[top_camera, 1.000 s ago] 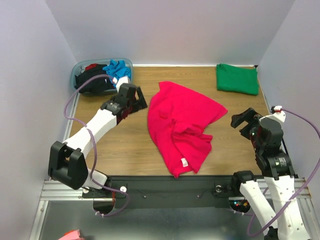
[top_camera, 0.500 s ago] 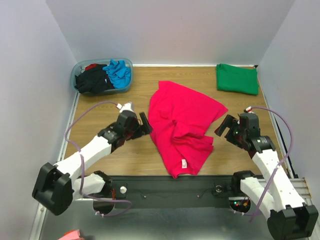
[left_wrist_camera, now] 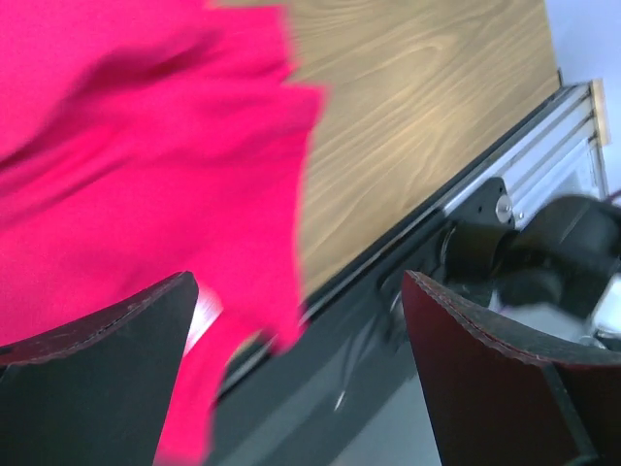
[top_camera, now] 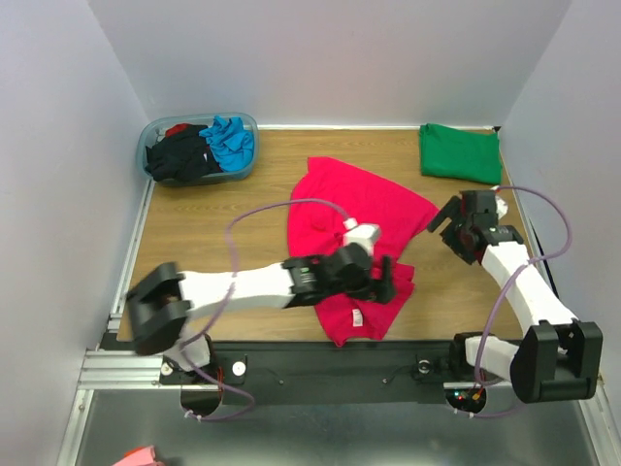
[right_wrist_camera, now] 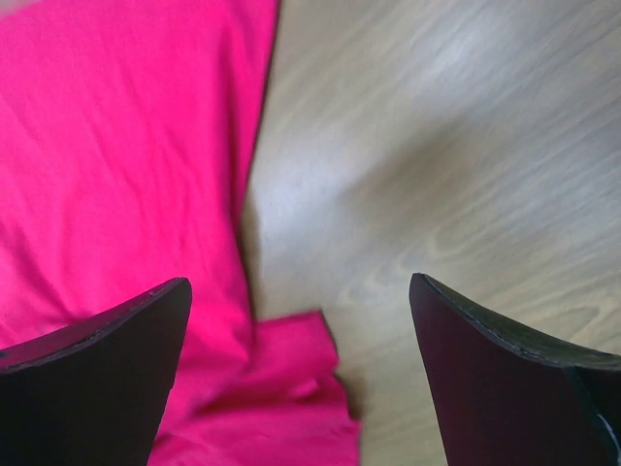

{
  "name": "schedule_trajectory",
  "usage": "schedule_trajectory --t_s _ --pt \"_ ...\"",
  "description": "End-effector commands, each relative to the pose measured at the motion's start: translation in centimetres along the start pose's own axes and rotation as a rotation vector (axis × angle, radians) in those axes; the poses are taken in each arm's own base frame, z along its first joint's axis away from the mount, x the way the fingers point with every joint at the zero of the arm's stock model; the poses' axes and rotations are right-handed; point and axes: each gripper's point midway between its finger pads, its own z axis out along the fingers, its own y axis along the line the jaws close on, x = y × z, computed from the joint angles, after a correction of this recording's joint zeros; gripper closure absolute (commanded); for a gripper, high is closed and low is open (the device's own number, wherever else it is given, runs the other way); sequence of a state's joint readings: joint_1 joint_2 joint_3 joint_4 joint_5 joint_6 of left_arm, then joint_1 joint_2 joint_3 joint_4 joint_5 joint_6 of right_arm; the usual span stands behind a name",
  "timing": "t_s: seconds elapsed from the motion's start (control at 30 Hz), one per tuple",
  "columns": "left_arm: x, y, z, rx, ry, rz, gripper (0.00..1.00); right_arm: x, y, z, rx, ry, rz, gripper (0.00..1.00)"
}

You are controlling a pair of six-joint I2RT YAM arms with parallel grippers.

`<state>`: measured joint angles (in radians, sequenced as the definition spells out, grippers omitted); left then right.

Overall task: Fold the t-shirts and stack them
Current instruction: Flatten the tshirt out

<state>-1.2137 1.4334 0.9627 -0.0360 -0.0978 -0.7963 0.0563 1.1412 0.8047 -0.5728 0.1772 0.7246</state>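
Observation:
My left gripper turns next, lowers onto the crumpled magenta-red shirt's sleeve end (top_camera: 408,277) (left_wrist_camera: 286,89) and closes, since that end juts out over bare wood.
The magenta-red t-shirt (top_camera: 351,209) lies crumpled in the middle of the table, its white neck label (top_camera: 357,316) near the front edge. My left gripper (top_camera: 388,284) is open and empty, reaching across the shirt's lower right part. In the left wrist view (left_wrist_camera: 296,388) the shirt (left_wrist_camera: 126,175) fills the left side. My right gripper (top_camera: 444,225) is open and empty just right of the shirt's right corner. In the right wrist view (right_wrist_camera: 301,379) the shirt (right_wrist_camera: 116,146) lies to the left. The green t-shirt (top_camera: 460,152) lies folded at the back right. The black (top_camera: 179,157) and turquoise-blue (top_camera: 231,139) shirts sit in the tub.
The translucent bluish tub (top_camera: 244,163) stands at the back left corner. The table's front edge and black rail (left_wrist_camera: 388,291) show close under the left gripper. Walls close in the left, back and right sides.
My left arm has swung from just left of the shirt to over the shirt's lower right part. My right gripper has moved down to the shirt's right corner.

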Motion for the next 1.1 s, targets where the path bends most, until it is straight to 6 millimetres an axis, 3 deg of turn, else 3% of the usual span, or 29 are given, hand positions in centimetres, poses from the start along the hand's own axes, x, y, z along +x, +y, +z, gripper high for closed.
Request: schedule_trajectory --t_s 0.0,0.03,0.1,0.2,0.23,0.27,0.37,0.4,0.47,0.5,0.6,0.63,0.73,0.77,0.83,0.93,1.03,1.07 --pt "-0.4 -4.8 4.6 0.066 0.021 0.122 0.02 -5.6 0.1 -0.3 -0.052 -0.088 0.137 0.0" --pt "1.6 -3.3 6.4 0.007 0.088 0.131 0.02 -6.0 -0.1 -0.4 -0.066 -0.083 0.15 0.0" --pt "2.3 -2.8 7.6 -0.021 0.107 0.127 0.02 -6.7 0.0 -0.5 -0.093 -0.088 0.137 0.0" --pt "4.3 0.9 8.6 -0.115 0.153 0.104 0.02 -6.6 1.4 -0.6 -0.171 -0.051 0.041 0.0" --pt "4.6 2.0 8.5 -0.139 0.16 0.092 0.02 -6.3 1.8 -0.6 -0.196 -0.032 0.018 0.0" --pt "5.8 4.6 8.3 -0.193 0.18 0.082 0.02 -6.1 1.7 -0.4 -0.198 -0.022 -0.005 0.0" --pt "6.6 8.7 7.3 -0.285 0.176 0.031 0.02 -4.8 1.5 0.0 -0.212 0.018 -0.025 0.0" --pt "7.6 12.1 6.6 -0.357 0.198 0.002 0.02 -4.5 1.5 0.1 -0.217 0.025 -0.026 0.0" --pt "7.8 15.0 5.6 -0.414 0.202 -0.049 0.02 -4.2 1.6 0.0 -0.235 0.035 -0.037 0.0" --pt "8.2 18.3 4.6 -0.488 0.21 -0.087 0.02 -4.0 1.6 -0.1 -0.24 0.038 -0.05 0.0" --pt "7.4 23.0 2.5 -0.606 0.19 -0.135 0.02 -3.6 1.8 -0.2 -0.261 0.045 -0.059 0.0" --pt "5.5 25.3 1.8 -0.651 0.149 -0.161 0.02 -3.3 1.7 -0.2 -0.265 0.053 -0.061 0.0" --pt "1.6 29.4 -0.6 -0.792 0.079 -0.231 0.02 -2.5 1.3 0.2 -0.261 0.071 -0.063 0.0" --pt "-1.1 29.9 -1.0 -0.827 0.017 -0.231 0.02 -2.3 1.2 0.3 -0.255 0.075 -0.06 0.0" --pt "-3.7 30.5 -2.7 -0.884 -0.039 -0.244 0.02 -2.0 0.7 0.6 -0.239 0.083 -0.06 0.0" --pt "-7.8 28.4 -4.0 -0.849 -0.134 -0.247 0.02 -1.6 0.6 0.8 -0.235 0.096 -0.059 0.0" --pt "-9.7 25.5 -4.4 -0.732 -0.185 -0.254 0.02 -1.3 0.8 0.8 -0.254 0.105 -0.057 0.0" --pt "-9.1 24.6 -4.0 -0.689 -0.167 -0.246 0.02 -1.3 1.0 0.8 -0.268 0.103 -0.061 0.0"
